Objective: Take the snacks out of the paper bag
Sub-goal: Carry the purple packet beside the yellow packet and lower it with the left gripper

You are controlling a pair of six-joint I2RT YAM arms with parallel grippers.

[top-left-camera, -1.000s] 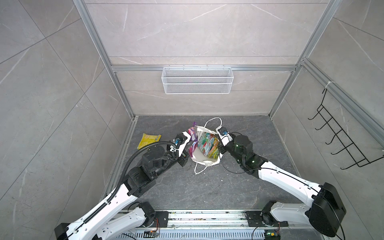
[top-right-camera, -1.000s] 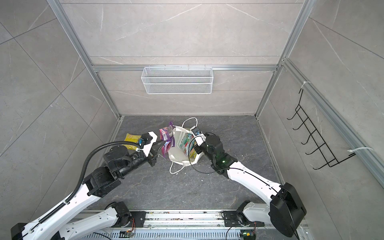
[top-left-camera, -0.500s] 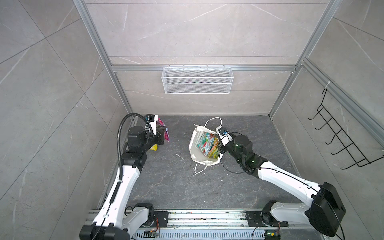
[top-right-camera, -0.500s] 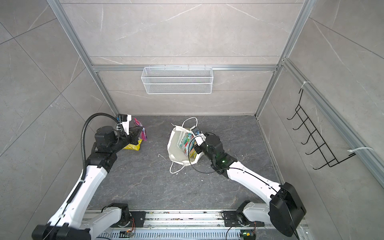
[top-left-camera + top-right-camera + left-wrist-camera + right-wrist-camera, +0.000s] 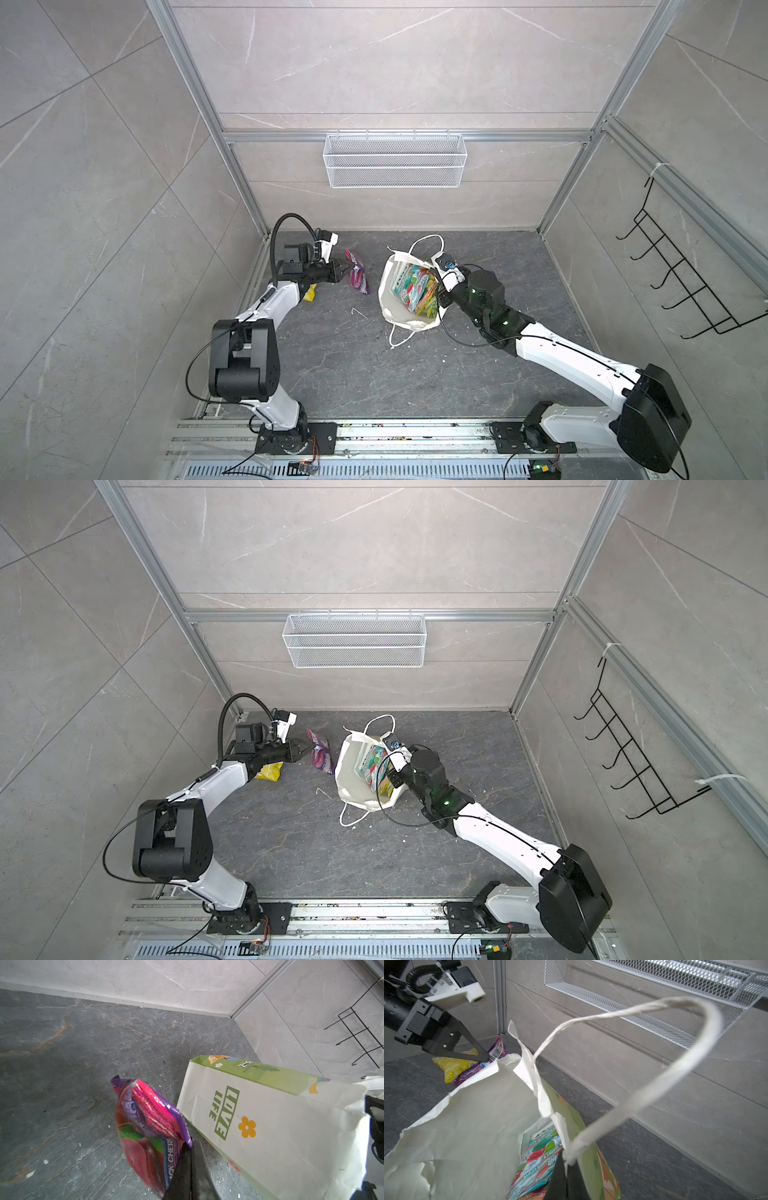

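Note:
My left gripper lowers toward the bare floor beside the white paper bag (image 5: 390,305) next and releases the purple packet's edge, as it already hangs outside.
The white paper bag (image 5: 390,305) (image 5: 347,785) stands open mid-floor, with several snacks inside and a teal-red packet (image 5: 415,286) (image 5: 537,1159) on top. My right gripper (image 5: 437,277) (image 5: 391,766) (image 5: 565,1164) is shut on the bag's rim at the foot of a cord handle (image 5: 654,1084). My left gripper (image 5: 345,268) (image 5: 305,750) (image 5: 191,1147) is shut on the edge of a purple packet (image 5: 358,276) (image 5: 321,754) (image 5: 145,1126), which hangs just left of the bag (image 5: 270,1126). A yellow packet (image 5: 309,293) (image 5: 270,771) (image 5: 454,1066) lies on the floor under the left arm.
A white wire mesh basket (image 5: 395,160) (image 5: 353,640) hangs on the back wall. A black hook rack (image 5: 685,282) is fixed to the right wall. Both arm bases sit on the metal rail (image 5: 374,436) at the front.
My left arm carried the purple packet out of the bag, swung far left over the yellow packet, and now holds it nearer the bag. My right gripper has stayed on the rim.

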